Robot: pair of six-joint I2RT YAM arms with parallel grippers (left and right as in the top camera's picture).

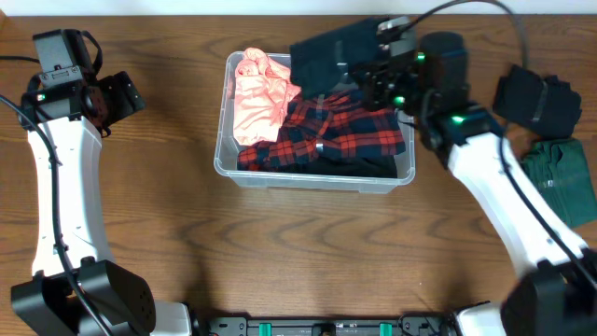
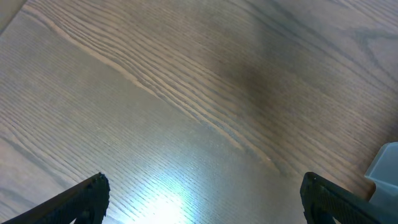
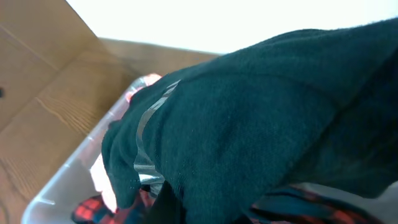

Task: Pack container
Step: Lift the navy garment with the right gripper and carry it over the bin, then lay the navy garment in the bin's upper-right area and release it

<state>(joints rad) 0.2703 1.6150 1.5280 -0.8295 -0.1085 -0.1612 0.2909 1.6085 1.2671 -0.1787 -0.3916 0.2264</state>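
The dark teal garment hangs over the container's rim, so the robot's right gripper will next lower the teal garment onto the plaid shirt [image 1: 336, 135] in the far part of the container.
The clear plastic container [image 1: 227, 166] sits at the table's middle, holding a pink garment [image 1: 261, 93] and a red and navy plaid shirt [image 1: 336, 135]. My right gripper [image 1: 359, 77] is above the container's back right corner, shut on a dark teal garment [image 1: 322, 54] that hangs over the rim. In the right wrist view this garment [image 3: 261, 118] fills the frame and hides the fingers; the container's rim [image 3: 74, 171] and plaid shirt [image 3: 87, 208] show below. My left gripper [image 2: 202, 193] is open and empty over bare wood, far left of the container.
A black garment [image 1: 538, 101] and a dark green folded garment [image 1: 564, 177] lie on the table at the far right. A corner of the container [image 2: 385, 171] shows at the right edge of the left wrist view.
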